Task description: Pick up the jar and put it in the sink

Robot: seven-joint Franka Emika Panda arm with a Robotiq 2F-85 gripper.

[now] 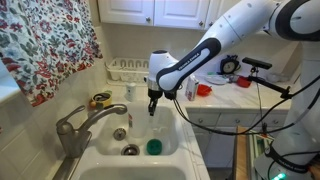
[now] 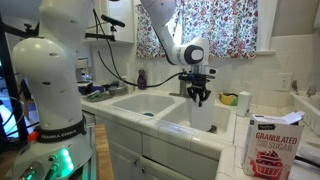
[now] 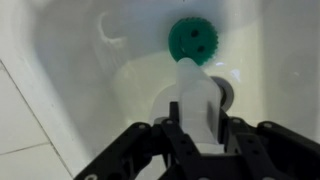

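Observation:
The jar (image 3: 194, 88) still hangs above the bare bottom of the sink, so my gripper should next move down and slightly outward to release it there, beside the green disc.
My gripper (image 3: 197, 128) is shut on a white jar (image 3: 194, 88) and holds it upright inside the white sink (image 3: 70, 60), just above the basin floor. The round metal drain (image 3: 228, 96) shows partly behind the jar. In both exterior views the gripper (image 1: 153, 99) (image 2: 199, 95) hangs down over the sink (image 1: 105, 150) (image 2: 135, 100); the jar is hard to make out there. The grey lever faucet (image 1: 78, 126) stands at the sink's far side.
A green round toothed disc (image 3: 192, 38) (image 1: 154, 147) lies on the basin floor beside the drain (image 1: 130, 150). A dish rack (image 1: 130, 68) and a red cup (image 1: 204, 90) are on the counter. A sugar box (image 2: 270, 146) stands on the counter edge.

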